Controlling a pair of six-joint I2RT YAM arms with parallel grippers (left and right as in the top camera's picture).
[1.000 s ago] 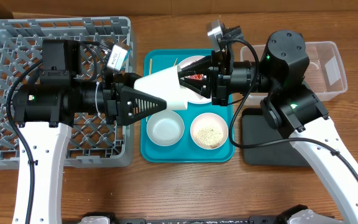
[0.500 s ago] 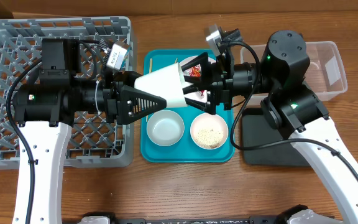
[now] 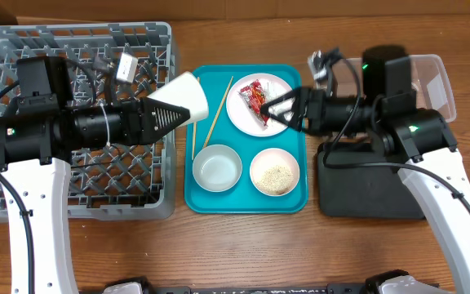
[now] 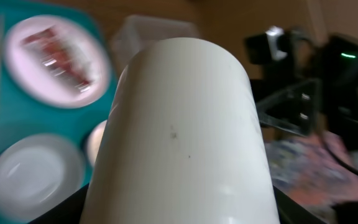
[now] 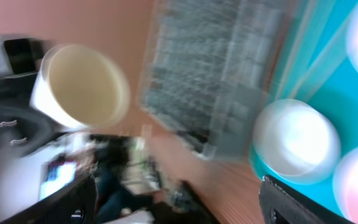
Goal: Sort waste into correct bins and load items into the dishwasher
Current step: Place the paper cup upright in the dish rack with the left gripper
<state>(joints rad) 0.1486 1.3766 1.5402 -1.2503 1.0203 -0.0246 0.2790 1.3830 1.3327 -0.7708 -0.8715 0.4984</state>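
Note:
Next, my left gripper moves back over the dish rack's near corner (image 3: 144,181) by the teal tray, tilts the cup downward and lowers it in, since that's empty.
My left gripper (image 3: 178,111) is shut on the small white cup (image 3: 184,93), which lies on its side in the air over the right edge of the grey dish rack (image 3: 72,73). In the left wrist view the cup (image 4: 179,118) fills the middle of the frame. My right gripper (image 3: 272,113) stands open with nothing in it, above the small plate (image 3: 255,91) that carries the red wrapper (image 3: 254,98). On the teal tray (image 3: 247,200) lie two chopsticks (image 3: 215,118), a pale bowl (image 3: 217,169) and a bowl of rice (image 3: 274,173). The blurred right wrist view shows the cup (image 5: 82,84) well ahead of its fingers (image 5: 303,199).
A clear plastic tub (image 3: 431,94) stands at the back right, partly under my right arm. The black tray (image 3: 365,196) lies in front of it, to the right of the teal tray. The dish rack takes up the left side of the wooden table (image 3: 243,253).
My right gripper has opened and drawn back to the right, away from the cup's mouth. My left arm has pulled the cup left, toward the rack.

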